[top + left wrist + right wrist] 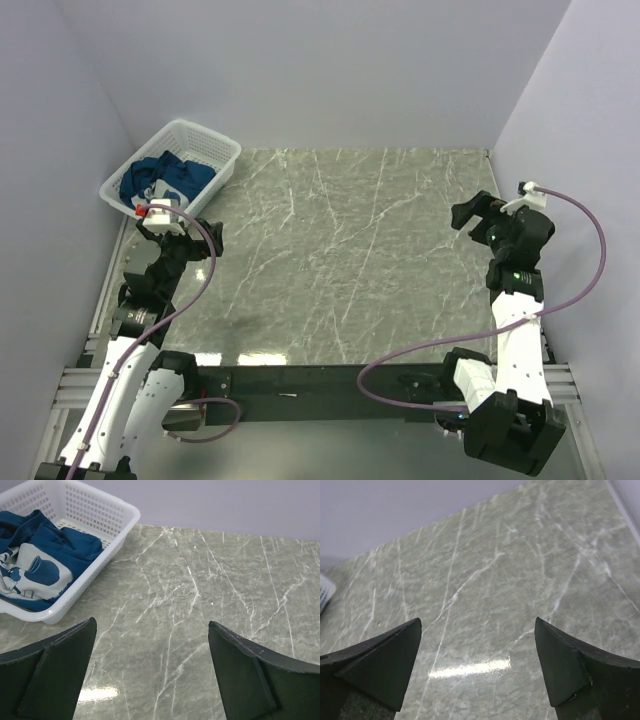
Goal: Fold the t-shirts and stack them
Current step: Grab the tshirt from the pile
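Observation:
My left gripper goes outward over the basket's near rim and down onto the pale print's edge (180,188) (65,565) next, since only bare marble lies between its fingers.
Crumpled dark blue t-shirts (160,178) with a pale print lie in a white mesh basket (215,160) at the table's far left corner. The left wrist view shows the t-shirts (60,550) bunched inside the basket (117,535), the pale print facing up. My left gripper (182,232) hovers just in front of the basket, open and empty. Through its camera, the left gripper (151,622) has only bare marble between its fingers. My right gripper (478,214) stands open and empty over the right side of the table; the right wrist view of this gripper (478,621) shows bare table under it.
The grey-green marble table (350,260) is walled by pale panels at the back and both sides. A corner of the basket (324,592) shows at the left edge of the right wrist view. Cables loop from both arms near the front edge.

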Available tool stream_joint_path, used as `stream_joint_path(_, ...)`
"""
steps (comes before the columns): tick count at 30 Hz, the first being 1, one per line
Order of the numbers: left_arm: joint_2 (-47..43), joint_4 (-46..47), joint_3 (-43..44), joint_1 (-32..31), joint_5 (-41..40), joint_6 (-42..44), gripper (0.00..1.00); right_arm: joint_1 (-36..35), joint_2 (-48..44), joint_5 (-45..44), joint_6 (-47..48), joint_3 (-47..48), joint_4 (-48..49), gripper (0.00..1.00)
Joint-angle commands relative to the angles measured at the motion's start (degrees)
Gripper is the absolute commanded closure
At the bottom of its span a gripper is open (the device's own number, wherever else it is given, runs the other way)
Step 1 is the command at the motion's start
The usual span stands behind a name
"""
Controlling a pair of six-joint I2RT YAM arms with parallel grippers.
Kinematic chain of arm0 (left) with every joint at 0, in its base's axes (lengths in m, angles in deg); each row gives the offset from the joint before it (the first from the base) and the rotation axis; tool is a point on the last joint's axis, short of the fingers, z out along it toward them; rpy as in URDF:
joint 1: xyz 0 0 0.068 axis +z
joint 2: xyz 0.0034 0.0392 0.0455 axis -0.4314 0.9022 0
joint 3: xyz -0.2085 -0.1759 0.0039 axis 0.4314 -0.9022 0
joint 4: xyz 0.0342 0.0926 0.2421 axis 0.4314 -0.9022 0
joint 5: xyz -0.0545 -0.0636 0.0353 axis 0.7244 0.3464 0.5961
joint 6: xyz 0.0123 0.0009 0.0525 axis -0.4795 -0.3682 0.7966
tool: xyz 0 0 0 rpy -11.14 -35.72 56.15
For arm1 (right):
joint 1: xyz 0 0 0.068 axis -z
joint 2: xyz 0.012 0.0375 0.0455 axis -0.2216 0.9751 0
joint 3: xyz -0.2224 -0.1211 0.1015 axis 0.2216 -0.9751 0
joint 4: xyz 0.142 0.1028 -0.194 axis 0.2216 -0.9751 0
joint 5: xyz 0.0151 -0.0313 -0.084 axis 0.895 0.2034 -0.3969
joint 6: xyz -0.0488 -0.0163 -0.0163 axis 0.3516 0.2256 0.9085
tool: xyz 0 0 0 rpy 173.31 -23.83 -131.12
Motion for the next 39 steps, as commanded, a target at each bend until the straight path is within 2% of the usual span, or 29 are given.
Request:
stream_joint_path(1,-0.8,0.93,-0.1,-0.19,1.11,0.51,0.01,0.46,-1.39,7.5,2.65,1.64,3.15,0.0)
stream_joint_path(3,-0.71,0.75,-0.1,-0.19,0.84,0.34,0.0,0.46,-1.04,17.52,10.63,-0.37,3.85,0.0)
stream_joint_path(4,-0.54,0.84,0.08,-0.19,0.84,0.16,0.01,0.37,-0.78,30.1,14.49,-0.91,3.07,0.0)
stream_joint_path(5,-0.36,0.41,0.25,-0.19,0.84,-0.19,0.01,0.46,-0.52,34.58,22.1,-1.0,1.67,0.0)
stream_joint_path(9,1.48,-0.22,1.92,0.34,1.02,-2.73,0.01,0.37,-0.78,44.28,27.8,-1.61,-0.98,0.0)
stream_joint_path(10,2.27,0.05,2.27,1.21,2.15,-4.31,0.01,0.46,-0.95,44.38,28.41,-1.53,-1.94,0.0)
stream_joint_path(12,5.69,1.97,3.41,8.04,6.0,-7.12,0.01,0.37,-0.87,43.68,29.47,-1.0,-2.65,0.0)
stream_joint_path(14,11.46,3.99,4.3,18.38,15.4,-14.49,0.01,0.37,-0.78,43.5,30.35,-0.39,-4.41,0.0)
stream_joint_path(16,18.92,7.51,5.96,23.7,22.07,-23.34,0.01,0.37,-0.69,43.06,29.74,-0.3,-4.23,0.0)
stream_joint_path(17,21.41,8.04,6.84,26.68,22.29,-25.66,0.03,0.37,-0.69,43.23,29.65,-0.12,-4.32,0.0)
stream_joint_path(20,31.17,5.42,13.68,27.5,15.73,-28.93,0.04,0.46,-0.78,43.85,28.6,0.05,-4.5,0.0)
stream_joint_path(22,36.52,1.3,20.62,27.5,11.85,-30.42,0.04,0.37,-0.95,44.11,27.72,0.05,-4.06,0.01)
stream_joint_path(23,42.21,-2.72,23.17,27.5,8.7,-30.86,0.05,0.46,-0.95,44.12,27.19,0.05,-3.97,0.01)
stream_joint_path(24,45.22,-4.94,28.59,27.59,7.62,-31.73,0.05,0.37,-0.95,44.2,27.01,0.23,-3.97,0.01)
stream_joint_path(25,50.56,-6.79,31.17,27.5,6.83,-32.0,0.08,0.37,-0.87,44.38,26.84,0.14,-3.88,0.01)
stream_joint_path(28,58.4,-9.09,37.42,27.59,4.8,-33.15,0.11,0.19,-0.69,44.29,26.49,0.32,-3.97,0.01)
stream_joint_path(31,65.87,-11.36,43.65,27.5,3.83,-34.29,0.16,0.19,-0.34,44.55,26.22,0.49,-4.14,0.02)
stream_joint_path(34,73.17,-18.04,52.0,26.1,1.2,-34.91,0.19,0.02,-0.08,44.38,25.78,0.49,-3.97,0.02)
stream_joint_path(39,78.47,-21.21,60.27,22.41,-3.81,-35.95,0.19,-0.16,0.01,44.47,25.08,0.14,-3.36,0.02)
